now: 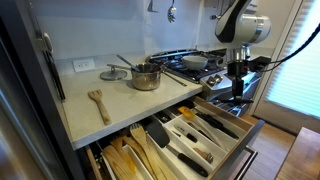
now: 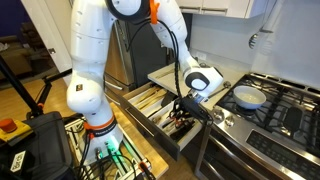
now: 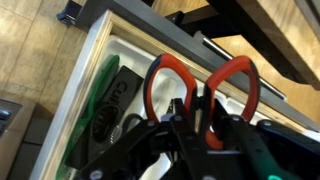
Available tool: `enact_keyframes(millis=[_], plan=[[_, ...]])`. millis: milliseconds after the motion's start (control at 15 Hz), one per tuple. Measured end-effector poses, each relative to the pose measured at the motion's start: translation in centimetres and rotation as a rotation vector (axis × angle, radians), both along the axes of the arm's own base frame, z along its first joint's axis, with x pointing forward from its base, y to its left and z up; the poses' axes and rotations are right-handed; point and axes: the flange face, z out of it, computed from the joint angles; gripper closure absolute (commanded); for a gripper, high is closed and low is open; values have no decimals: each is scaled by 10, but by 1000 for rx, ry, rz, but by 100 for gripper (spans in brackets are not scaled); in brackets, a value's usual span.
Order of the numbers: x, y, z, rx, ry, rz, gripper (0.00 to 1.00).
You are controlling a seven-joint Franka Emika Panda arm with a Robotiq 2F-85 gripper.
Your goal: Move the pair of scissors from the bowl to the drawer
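The gripper turns and lowers the scissors into the drawer's white section next, over the black tool handle, since a red loop still overlaps the drawer's wooden rim.
My gripper [image 3: 190, 122] is shut on the pair of scissors [image 3: 150, 88]; the two red handle loops stick out beyond the fingers in the wrist view. In both exterior views the gripper [image 1: 237, 86] [image 2: 185, 108] points down over the open pale wood drawer [image 1: 222, 128] [image 2: 152, 112] with its dividers and black-handled tools. In the wrist view the drawer's wooden rim [image 3: 82, 88] and a white compartment lie just beyond the scissors. The shallow white bowl [image 1: 195, 61] [image 2: 249, 97] sits on the stove, apart from the gripper.
A steel pot [image 1: 146, 77] with a long handle and a slotted wooden spatula [image 1: 98, 103] are on the counter. A lower open drawer [image 1: 125, 157] holds wooden spoons and spatulas. The stove grates [image 2: 285, 115] are beside the drawer.
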Motion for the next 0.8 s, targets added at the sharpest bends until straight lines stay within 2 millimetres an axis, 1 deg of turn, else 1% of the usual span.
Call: enact_keyframes(millis=[67,200,267,400,467,600,800], plan=[[-13,0,-11,-46,-14,-26,71],[-35,7,-28,-92,-33,-57,71],[-42,11,-32,-99,-31,-63,93],[-44,13,-33,-101,-30,-64,93],[-42,13,-33,-113,-38,-71,93],[-31,17,-35,-181,-80,-92,93],[-4,43,-47,-319,-156,-117,93]])
